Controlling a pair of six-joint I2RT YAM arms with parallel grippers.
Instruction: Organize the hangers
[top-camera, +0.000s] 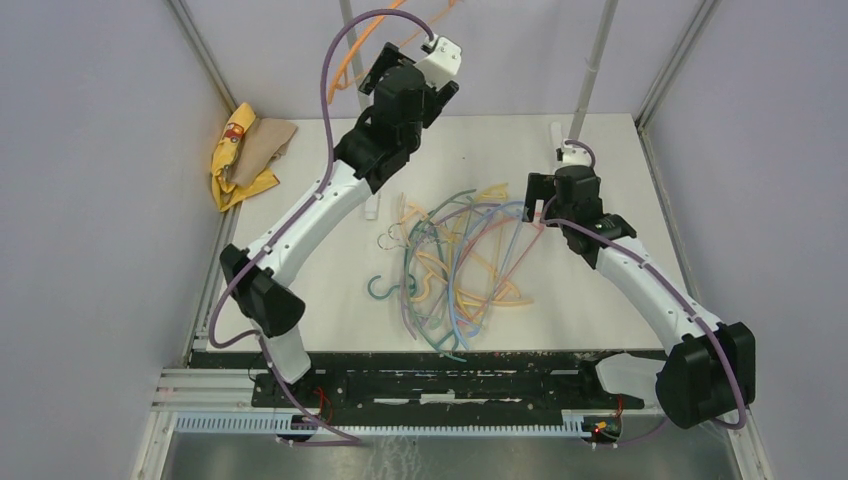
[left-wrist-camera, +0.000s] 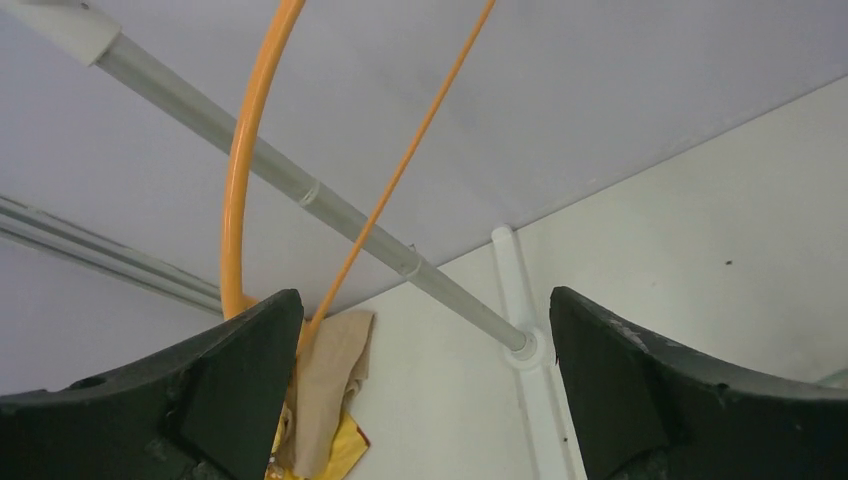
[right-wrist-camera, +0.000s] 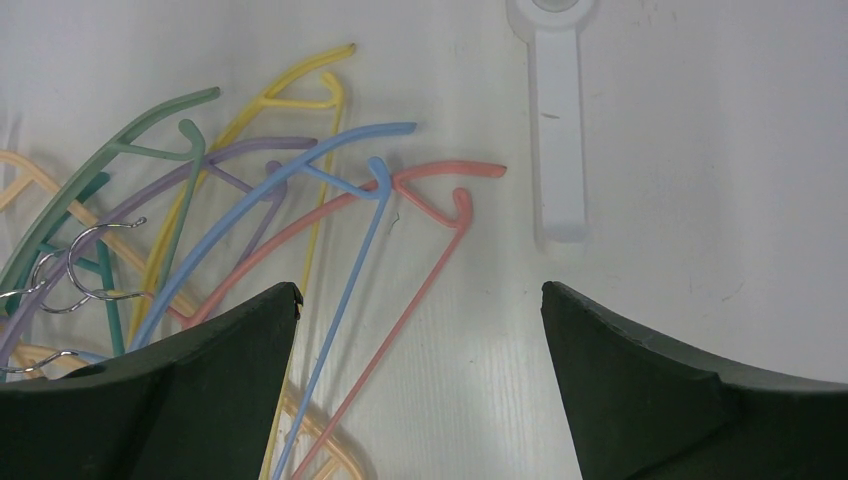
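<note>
The robot will next move its right gripper back, to the left in the top view and down onto the blue hanger's curved bar (top-camera: 455, 268) (right-wrist-camera: 147, 324), because that hanger lies over the purple hanger.
A tangled pile of hangers (top-camera: 460, 262) in teal, blue, purple, yellow, pink and peach lies mid-table. An orange hanger (top-camera: 350, 62) hangs up at the back by the left rack pole. My left gripper (top-camera: 385, 70) is raised beside it, open and empty. In the left wrist view the orange hanger (left-wrist-camera: 240, 180) passes behind the left fingertip of that gripper (left-wrist-camera: 425, 300). My right gripper (top-camera: 562, 205) is open and empty, low over the pile's right edge. In the right wrist view the pink hanger (right-wrist-camera: 440, 200) and the blue hanger (right-wrist-camera: 340, 160) run down between the fingers of that gripper (right-wrist-camera: 420, 290).
Two grey rack poles (top-camera: 592, 70) rise from white feet (right-wrist-camera: 558, 130) at the back of the table; the left pole (left-wrist-camera: 300, 185) crosses the left wrist view. A yellow and tan cloth (top-camera: 245, 150) lies at the back left. Walls close in on three sides.
</note>
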